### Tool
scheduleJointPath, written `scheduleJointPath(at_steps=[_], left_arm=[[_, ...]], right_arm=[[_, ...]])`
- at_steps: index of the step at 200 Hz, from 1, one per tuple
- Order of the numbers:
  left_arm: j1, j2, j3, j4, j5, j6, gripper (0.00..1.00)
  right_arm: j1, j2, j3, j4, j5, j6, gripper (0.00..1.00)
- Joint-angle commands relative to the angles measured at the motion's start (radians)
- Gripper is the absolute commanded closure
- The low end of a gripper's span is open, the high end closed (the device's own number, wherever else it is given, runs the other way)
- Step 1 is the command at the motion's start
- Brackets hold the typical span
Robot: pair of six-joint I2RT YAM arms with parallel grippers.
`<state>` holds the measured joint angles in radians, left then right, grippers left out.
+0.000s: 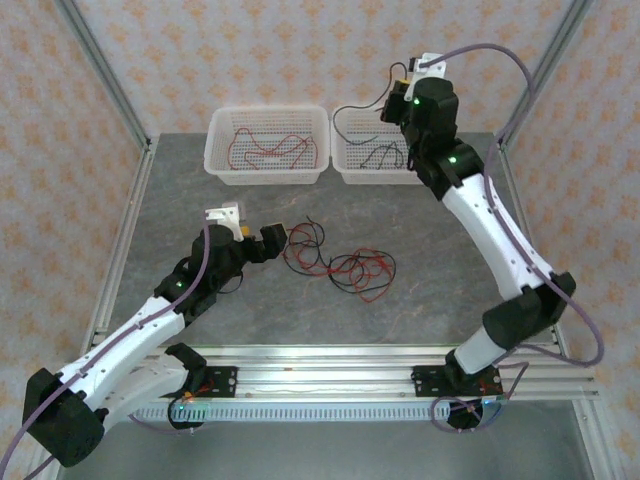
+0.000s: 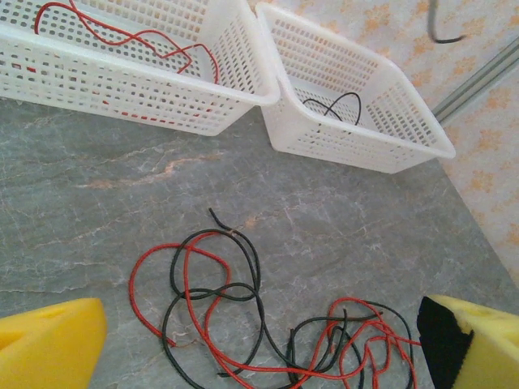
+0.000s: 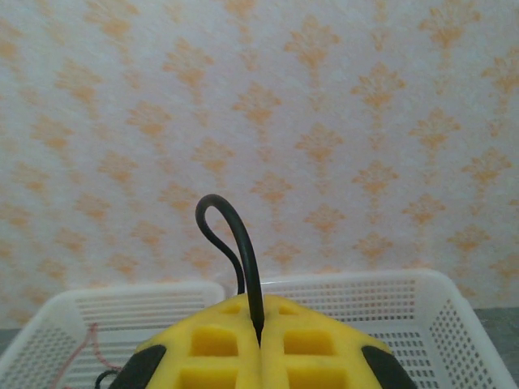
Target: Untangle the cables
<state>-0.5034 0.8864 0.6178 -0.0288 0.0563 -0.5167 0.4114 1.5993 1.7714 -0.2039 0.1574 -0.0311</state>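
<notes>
My right gripper is going to lower the pinched piece of cable next, down into the mesh basket that has a black cable, and then let the piece go there.
A tangle of thin red and black cables lies on the grey table's middle; the left wrist view has the same cables spread out just ahead. My left gripper hovers at the tangle's left end, open, its yellow fingers wide apart with nothing between them. High over the right basket, my right gripper is shut on a black cable, which loops up from the pinched fingertips. That strand hangs down toward the basket.
Two white mesh baskets stand at the table's far edge. The left basket holds a red cable; the right basket holds a black cable. Metal frame posts flank the table, and a rail crosses its near edge.
</notes>
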Motion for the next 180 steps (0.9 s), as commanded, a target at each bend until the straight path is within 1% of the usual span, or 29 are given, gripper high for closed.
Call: scheduleJointPath(at_steps=[1, 31, 62, 105, 127, 170, 180], left_arm=[[0.006, -0.020, -0.004, 0.014, 0.011, -0.007, 0.01], [0.006, -0.021, 0.003, -0.002, 0.013, 0.000, 0.01], [0.006, -0.027, 0.006, -0.019, 0.004, 0.001, 0.01], [0.007, -0.047, 0.014, -0.041, 0.001, 0.006, 0.01], [0.007, -0.049, 0.022, -0.046, 0.001, 0.010, 0.01], [0.006, -0.036, 0.031, -0.051, 0.002, 0.011, 0.01], [0.006, -0.033, 0.033, -0.049, 0.007, 0.009, 0.01]], right_arm=[[-0.052, 0.081, 0.051, 0.030, -0.016, 0.027, 1.00], [-0.120, 0.229, 0.110, 0.022, -0.067, 0.071, 1.00], [-0.174, 0.411, 0.214, -0.040, -0.099, 0.109, 1.00], [-0.204, 0.618, 0.308, -0.128, -0.001, 0.130, 1.00], [-0.220, 0.673, 0.309, -0.144, 0.035, 0.146, 1.00], [-0.248, 0.711, 0.280, -0.159, 0.097, 0.184, 1.00], [-0.252, 0.721, 0.279, -0.165, 0.097, 0.184, 0.98]])
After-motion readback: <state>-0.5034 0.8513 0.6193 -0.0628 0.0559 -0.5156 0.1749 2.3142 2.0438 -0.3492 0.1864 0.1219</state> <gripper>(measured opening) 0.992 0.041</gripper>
